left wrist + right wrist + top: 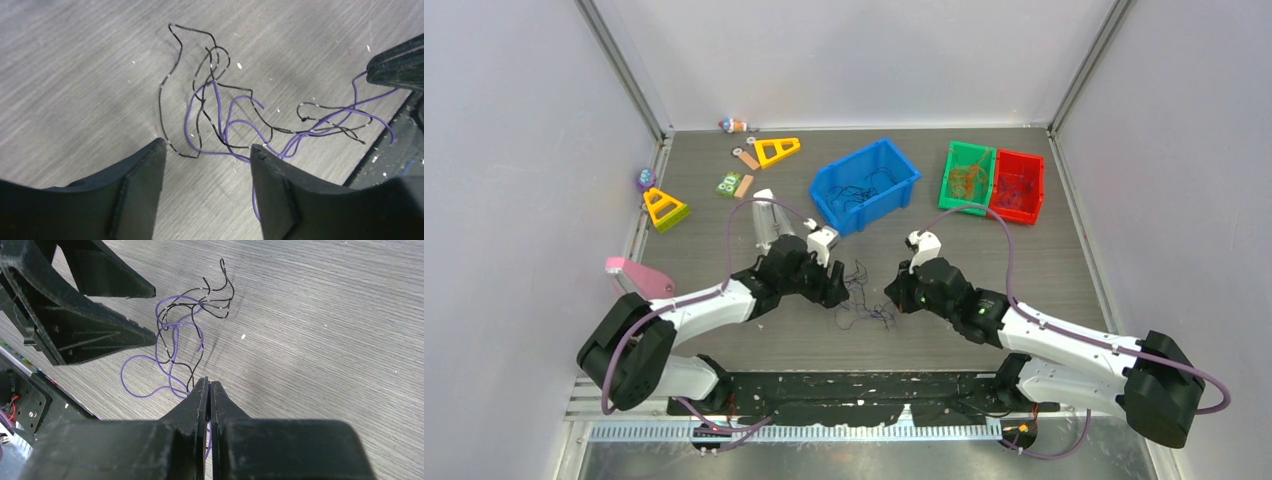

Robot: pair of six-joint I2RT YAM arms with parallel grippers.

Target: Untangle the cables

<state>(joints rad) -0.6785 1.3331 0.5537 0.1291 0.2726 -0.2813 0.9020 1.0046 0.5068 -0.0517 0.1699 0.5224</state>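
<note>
The right gripper pulls toward the right in the top view next and releases over the bare tabletop, because its pinched purple cable runs into the tangle.
The cables (864,298) are a loose tangle of thin black and purple strands on the grey table between my two grippers. In the left wrist view the cables (220,112) spread out just beyond my left gripper (207,146), which is open with bare table between its fingers. One purple strand runs under its right fingertip. My left gripper (838,290) sits at the tangle's left side. My right gripper (209,383) is shut, with a purple cable (150,392) pinched between its tips. It holds the tangle's right end (896,293).
A blue bin (828,187) with dark wires stands behind the tangle. Green (952,160) and red (1032,172) bins stand at the back right. Yellow triangles (776,150) and small toys lie at the back left, a pink piece (639,275) at the left. A black strip (854,385) runs along the near edge.
</note>
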